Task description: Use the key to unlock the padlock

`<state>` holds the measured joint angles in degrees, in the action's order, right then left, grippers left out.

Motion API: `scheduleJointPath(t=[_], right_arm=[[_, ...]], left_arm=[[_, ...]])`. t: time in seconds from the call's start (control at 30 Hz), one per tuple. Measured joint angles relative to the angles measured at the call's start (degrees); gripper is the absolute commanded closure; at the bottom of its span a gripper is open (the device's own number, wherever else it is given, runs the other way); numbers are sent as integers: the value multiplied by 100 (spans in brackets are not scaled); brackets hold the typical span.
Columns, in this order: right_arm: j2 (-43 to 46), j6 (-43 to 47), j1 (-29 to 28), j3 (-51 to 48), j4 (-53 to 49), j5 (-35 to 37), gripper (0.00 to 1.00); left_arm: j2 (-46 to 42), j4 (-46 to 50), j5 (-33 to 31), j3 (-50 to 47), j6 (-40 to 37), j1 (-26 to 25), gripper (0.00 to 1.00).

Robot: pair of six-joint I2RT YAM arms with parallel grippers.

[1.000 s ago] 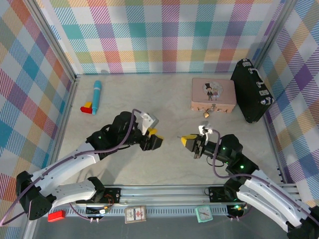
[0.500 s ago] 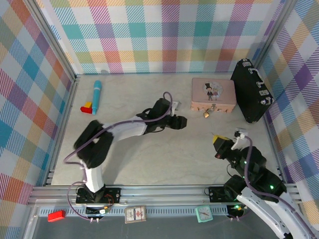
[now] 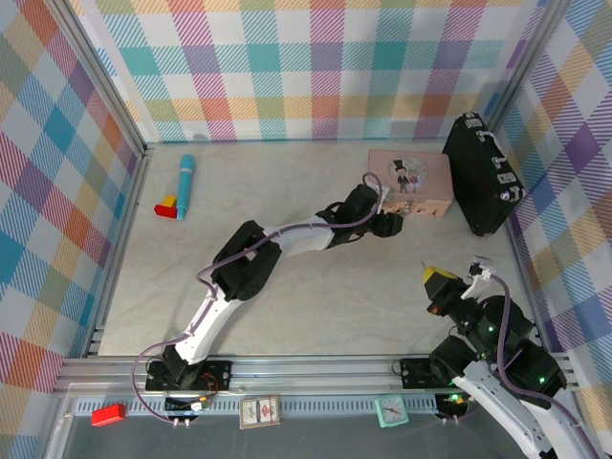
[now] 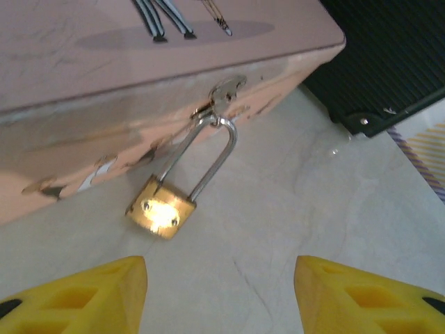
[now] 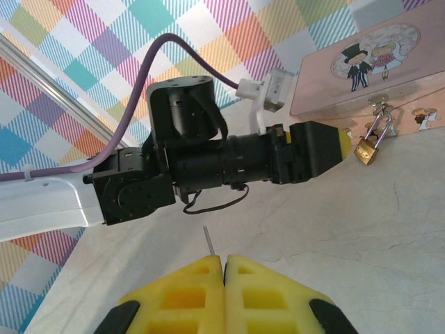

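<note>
Next, my left gripper moves outward toward the tin's front and brings its open fingers around the silver shackle (image 4: 208,156), since the padlock (image 4: 161,212) hangs just outward of them.
The small brass padlock (image 4: 161,212) hangs by its silver shackle (image 4: 208,156) from the hasp on the front of the pink tin (image 4: 139,83), its body resting on the table. My left gripper (image 4: 221,296) is open just in front of it, the yellow fingertips (image 4: 90,296) apart and touching nothing. From above, the left gripper (image 3: 385,225) sits against the tin's front. My right gripper (image 5: 224,268) is shut on the key (image 5: 208,240), whose thin grey blade sticks out between the pads. It hovers at the near right (image 3: 438,278), well back from the padlock (image 5: 366,152).
A black case (image 3: 483,172) stands right of the pink tin (image 3: 411,177) by the right wall. A blue cylinder (image 3: 185,182) and a red-and-yellow block (image 3: 168,206) lie at the far left. The stretched left arm (image 3: 287,237) crosses the table's middle.
The left arm has swung from the table's middle out to the pink tin, its open gripper now before the padlock. The right arm has drawn back to the near right, still shut.
</note>
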<state>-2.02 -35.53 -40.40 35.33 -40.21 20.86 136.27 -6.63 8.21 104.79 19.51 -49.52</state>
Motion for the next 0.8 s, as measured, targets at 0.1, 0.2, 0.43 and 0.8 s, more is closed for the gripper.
scheduleJointPath(t=[0.1, 0.2, 0.43, 0.8], right_arm=[[0, 44, 0, -9, -2, 20, 100], [2, 83, 0, -42, 0, 37, 100], [2, 160, 0, -146, 2, 35, 100], [26, 280, 0, -236, 22, 35, 100]], left_arm=[[341, 249, -398, 562, -46, -57, 46], [658, 448, -811, 975, -66, -72, 47], [1502, 1097, -1327, 2175, -63, -85, 50], [2186, 1659, -1294, 3438, 216, -109, 60]])
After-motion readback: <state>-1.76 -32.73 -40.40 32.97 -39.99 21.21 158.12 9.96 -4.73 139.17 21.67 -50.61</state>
